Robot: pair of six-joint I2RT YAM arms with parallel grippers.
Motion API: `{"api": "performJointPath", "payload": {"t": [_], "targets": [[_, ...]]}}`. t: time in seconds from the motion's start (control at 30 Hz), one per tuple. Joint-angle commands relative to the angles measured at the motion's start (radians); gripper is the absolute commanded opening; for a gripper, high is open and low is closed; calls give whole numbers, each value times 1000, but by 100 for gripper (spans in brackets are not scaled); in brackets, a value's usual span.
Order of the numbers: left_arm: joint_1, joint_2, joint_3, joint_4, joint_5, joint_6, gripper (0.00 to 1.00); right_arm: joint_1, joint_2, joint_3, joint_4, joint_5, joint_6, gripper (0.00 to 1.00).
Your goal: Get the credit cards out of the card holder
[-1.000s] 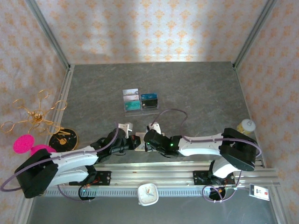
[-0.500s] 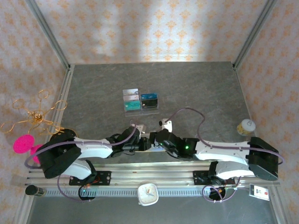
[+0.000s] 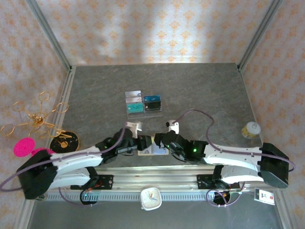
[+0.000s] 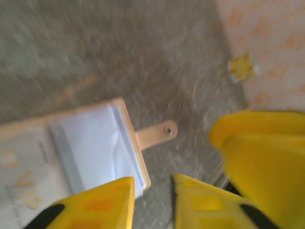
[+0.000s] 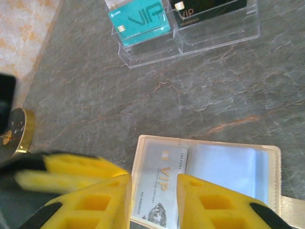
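Observation:
The pale credit card's inner long edge [image 5: 184,165] shows clear beside the blue-grey lining [image 5: 224,169]. My right gripper lowers onto that edge next, fingers straddling it, and closes there.
The beige card holder [image 3: 151,146] lies spread open on the grey table between both grippers. In the right wrist view a pale grey VIP credit card [image 5: 164,183] sits in its left pocket, and the right pocket shows blue-grey lining [image 5: 224,169]. My right gripper [image 5: 153,200] hovers open just above that card, one finger on each side. My left gripper [image 4: 152,202] is slightly open over the holder's corner [image 4: 138,176], near the snap tab [image 4: 157,133], with nothing between its fingers. More credit cards, one teal [image 5: 140,19] and one dark [image 5: 209,7], lie in the tray.
A clear acrylic tray [image 3: 143,106] stands mid-table. A gold wire ornament [image 3: 35,117], a pink disc [image 3: 24,147] and a black-and-gold dish [image 3: 64,141] crowd the left edge. A small yellow jar [image 3: 251,129] is at the right, a white clock [image 3: 151,198] by the rail.
Both grippers have gone from shut to open. The card holder now lies flat and spread open between them. Both arms have shifted and stretched out higher over the table.

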Motion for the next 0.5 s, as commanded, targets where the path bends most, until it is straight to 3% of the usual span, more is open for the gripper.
{"api": "performJointPath", "payload": {"t": [0.0,0.13,0.23,0.47], "targets": [[91,-39,-67,-93,-39,12,15,-42,76,34,82,-189,-28,30],[102,3,-59,-62,-20,51,7,-93,206,75,117,-382,-7,28],[105,57,-53,-38,-18,72,1,-104,260,85,132,-430,9,26],[106,130,-68,2,-4,77,0,-151,321,59,141,-468,47,23]]}}
